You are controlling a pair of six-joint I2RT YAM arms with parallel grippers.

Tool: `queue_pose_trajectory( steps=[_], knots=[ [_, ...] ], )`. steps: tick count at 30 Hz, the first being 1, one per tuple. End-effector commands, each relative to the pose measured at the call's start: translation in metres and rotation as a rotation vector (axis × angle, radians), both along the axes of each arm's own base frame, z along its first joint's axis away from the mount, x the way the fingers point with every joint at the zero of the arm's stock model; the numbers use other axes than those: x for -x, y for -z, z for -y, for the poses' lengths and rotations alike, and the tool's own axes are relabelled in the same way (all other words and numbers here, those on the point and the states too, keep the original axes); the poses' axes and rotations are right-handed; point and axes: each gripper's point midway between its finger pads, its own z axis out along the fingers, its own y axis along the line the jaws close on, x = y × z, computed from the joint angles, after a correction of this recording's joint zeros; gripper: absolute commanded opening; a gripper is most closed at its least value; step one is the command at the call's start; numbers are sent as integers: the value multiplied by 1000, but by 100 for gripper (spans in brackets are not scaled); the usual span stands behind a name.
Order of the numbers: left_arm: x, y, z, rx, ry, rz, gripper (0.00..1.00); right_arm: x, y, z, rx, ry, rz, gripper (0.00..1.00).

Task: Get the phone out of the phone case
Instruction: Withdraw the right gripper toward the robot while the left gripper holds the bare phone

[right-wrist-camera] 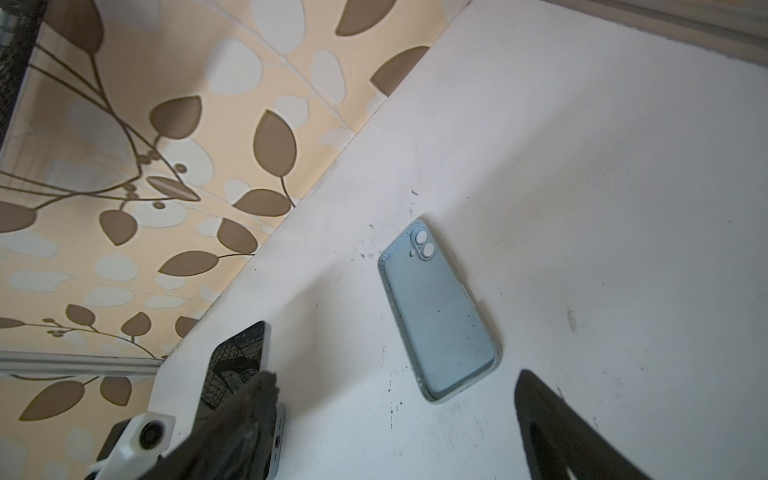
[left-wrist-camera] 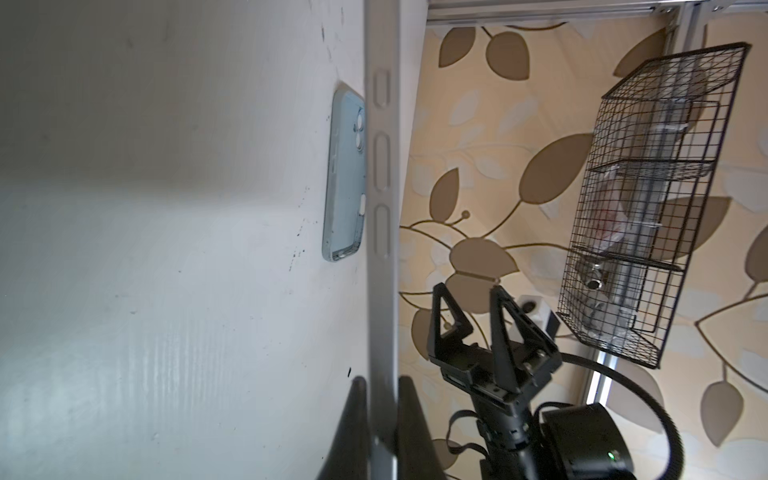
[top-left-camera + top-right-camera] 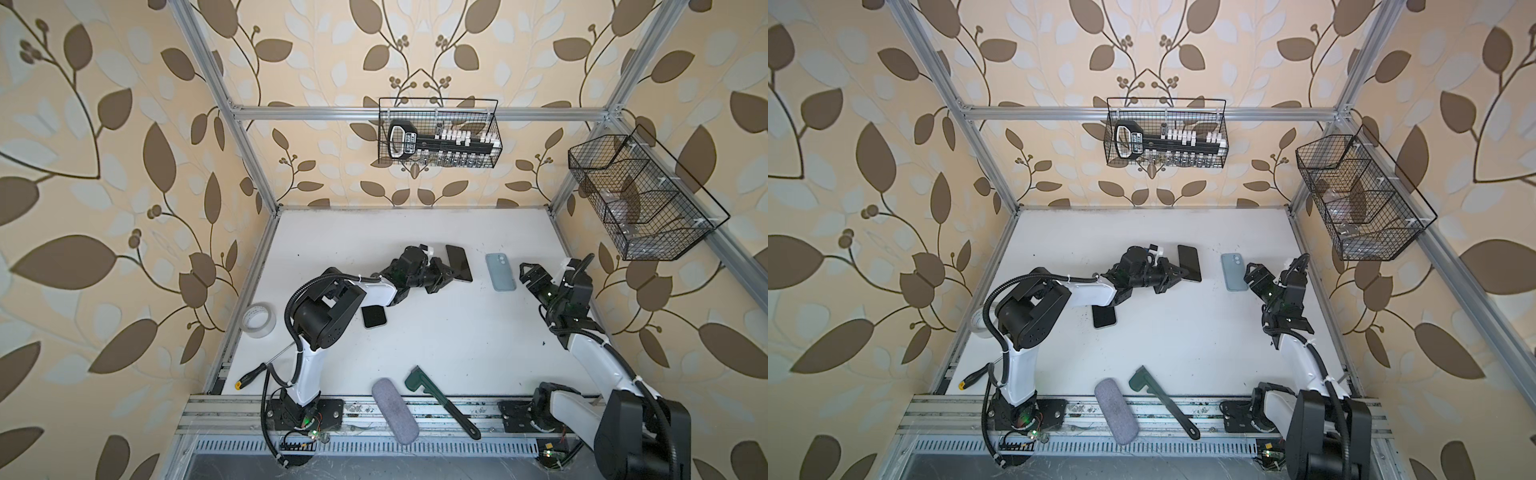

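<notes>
I should lower the phone [image 3: 459, 262], free of its case but still held up in my left gripper, to the bare white table and release it.
The phone [image 3: 459, 262] is dark-screened with a pale rim and is free of its case. It is held up off the white table, and my left gripper [image 3: 446, 272] is shut on its lower end. In the left wrist view the phone [image 2: 382, 208] shows edge-on between the closed fingers of my left gripper [image 2: 382, 380]. To its right the light blue phone case [image 3: 500, 272] lies flat and empty, hollow side up. My right gripper [image 3: 525, 274] stands open just right of the case, touching nothing. In the right wrist view the case [image 1: 440, 307] lies just ahead of the spread fingers of my right gripper [image 1: 397, 376].
A small black device [image 3: 374, 318] lies partly under the left arm. A tape roll [image 3: 259, 320] and a screwdriver [image 3: 253, 374] lie at the left edge. A grey pouch [image 3: 395, 411] and a green tool [image 3: 440, 401] lie at the front. Wire baskets [image 3: 438, 133] [image 3: 640, 199] hang on the walls.
</notes>
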Motion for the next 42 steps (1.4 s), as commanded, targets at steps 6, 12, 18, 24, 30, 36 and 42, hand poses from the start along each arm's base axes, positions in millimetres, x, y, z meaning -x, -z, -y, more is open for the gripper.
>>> queue_pose_trajectory(
  steps=[6,12,18,24,30,36,42],
  knots=[
    [-14,-23,10,15,18,168,0,26,11,-30,51,-113,-103,100],
    [-14,-2,8,-11,16,173,0,39,16,-37,66,-146,-112,100],
    [-14,15,6,-32,17,192,0,45,25,-38,67,-153,-116,100],
    [-16,35,8,-39,16,172,0,47,34,-39,65,-166,-131,100],
    [-18,46,4,-70,-4,160,0,51,44,-37,52,-162,-142,100],
    [-17,54,1,-105,-10,138,9,53,47,-35,47,-160,-148,100],
    [-13,65,-8,-184,-15,116,23,52,48,-35,46,-166,-144,100]
  ],
)
